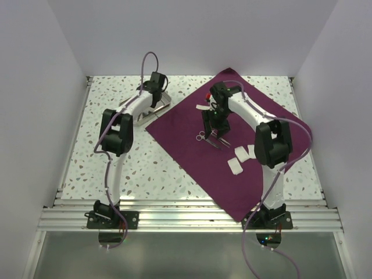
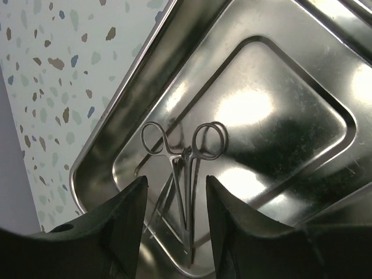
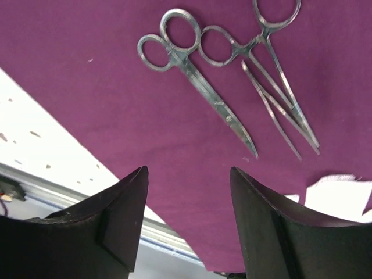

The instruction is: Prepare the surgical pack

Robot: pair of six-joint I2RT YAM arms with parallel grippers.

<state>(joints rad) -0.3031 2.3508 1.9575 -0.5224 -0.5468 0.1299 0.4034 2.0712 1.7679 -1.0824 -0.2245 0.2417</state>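
Observation:
The middle of the thin silver instrument point(image 1: 224, 142) point(image 3: 266, 100) lies below my right gripper and to its right in the wrist view, so next I shift it that way and down.
The steel tray point(image 2: 279, 116) lies at the back left of the table, and a pair of silver forceps point(image 2: 186, 154) rests flat in it. My left gripper point(image 2: 176, 186) hangs open just above them, one finger on each side of their tips, gripping nothing. In the top view the left gripper point(image 1: 154, 99) sits over the tray point(image 1: 148, 116). The plum-purple cloth point(image 1: 192, 151) is spread at the centre right. My right gripper point(image 3: 189, 174) stands open and empty above it, near silver scissors point(image 3: 195, 72) and another pair of forceps point(image 3: 264, 64). White gauze pads point(image 1: 239, 154) lie beside them.
Small packets point(image 1: 204, 107) lie on the cloth's far part behind the right gripper point(image 1: 216, 132). The speckled tabletop point(image 1: 104, 93) surrounds the tray. A metal rail point(image 1: 186, 218) runs along the near edge, and white walls close in on three sides.

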